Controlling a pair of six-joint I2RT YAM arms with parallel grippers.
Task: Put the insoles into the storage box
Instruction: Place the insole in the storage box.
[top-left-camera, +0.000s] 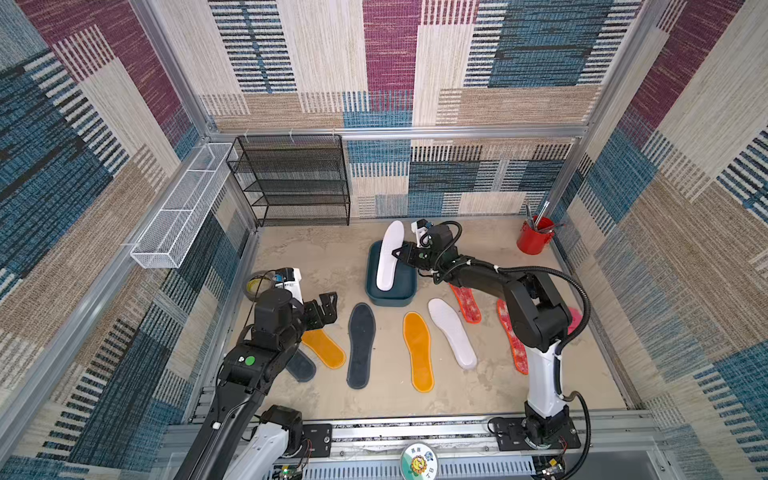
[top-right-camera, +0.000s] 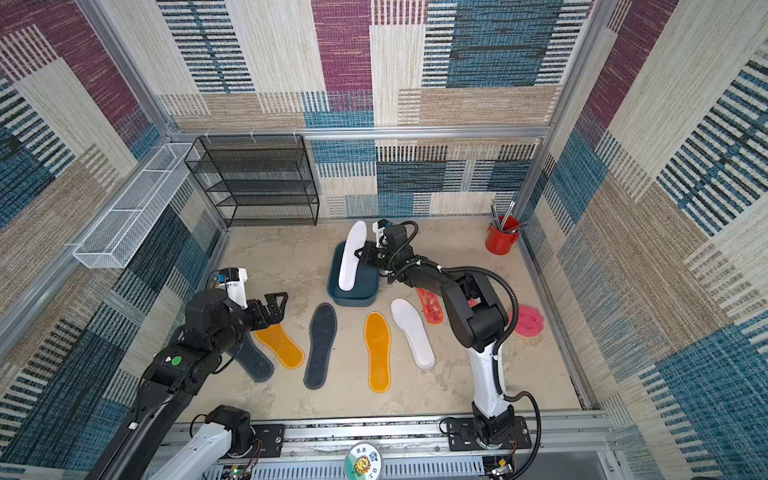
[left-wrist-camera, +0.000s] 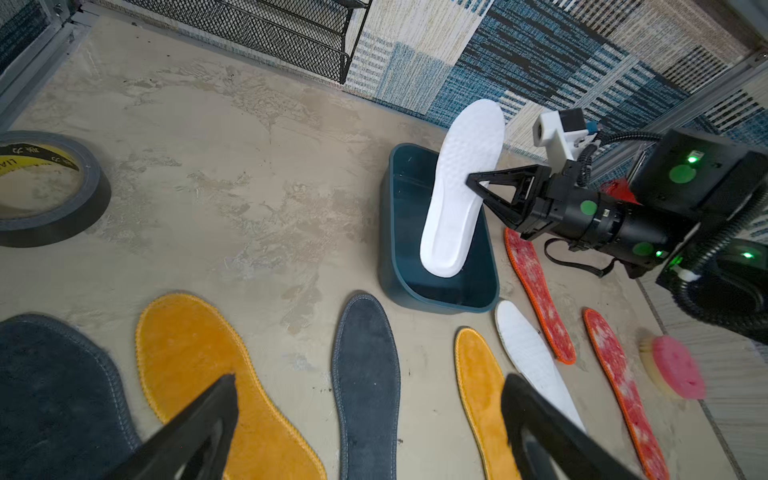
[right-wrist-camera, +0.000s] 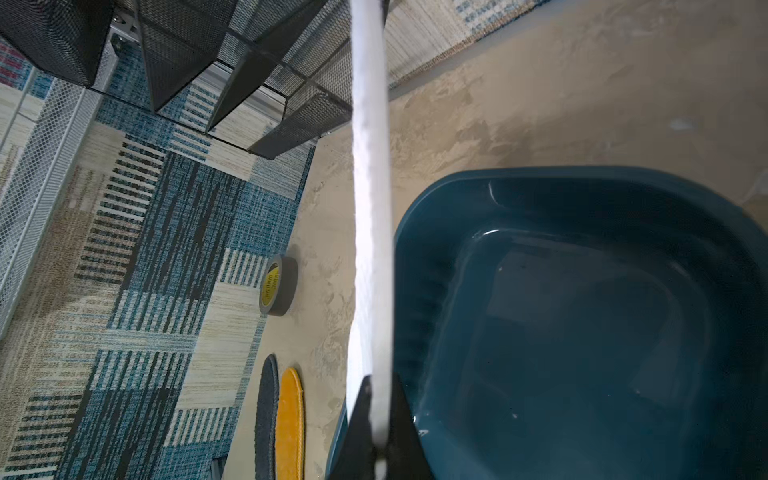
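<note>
The upper end of the white insole is still above the storage box's far rim, so the right gripper should next move down into the teal storage box (top-left-camera: 390, 300) (right-wrist-camera: 572, 320) and release the white insole's edge.
My right gripper (top-left-camera: 397, 252) is shut on the edge of a white insole (top-left-camera: 390, 253), seen edge-on in the right wrist view (right-wrist-camera: 372, 166). It hangs slanted, lower end inside the teal storage box (top-left-camera: 390, 300), upper end past the far rim. On the floor in front lie a dark grey insole (top-left-camera: 360, 345), an orange one (top-left-camera: 419, 351), a white one (top-left-camera: 452, 332) and two red-white mottled ones (top-left-camera: 465, 303) (top-left-camera: 513, 336). My left gripper (top-left-camera: 328, 307) hovers open above another orange insole (top-left-camera: 324, 348); a second dark grey one (top-left-camera: 301, 365) lies partly under that arm.
A black mesh shelf rack (top-left-camera: 291, 183) stands at the back wall and a white wire basket (top-left-camera: 183, 208) hangs on the left wall. A red cup of tools (top-left-camera: 536, 235) sits back right, a tape roll (top-left-camera: 257, 284) at the left, a pink round brush (top-right-camera: 528, 320) at the right.
</note>
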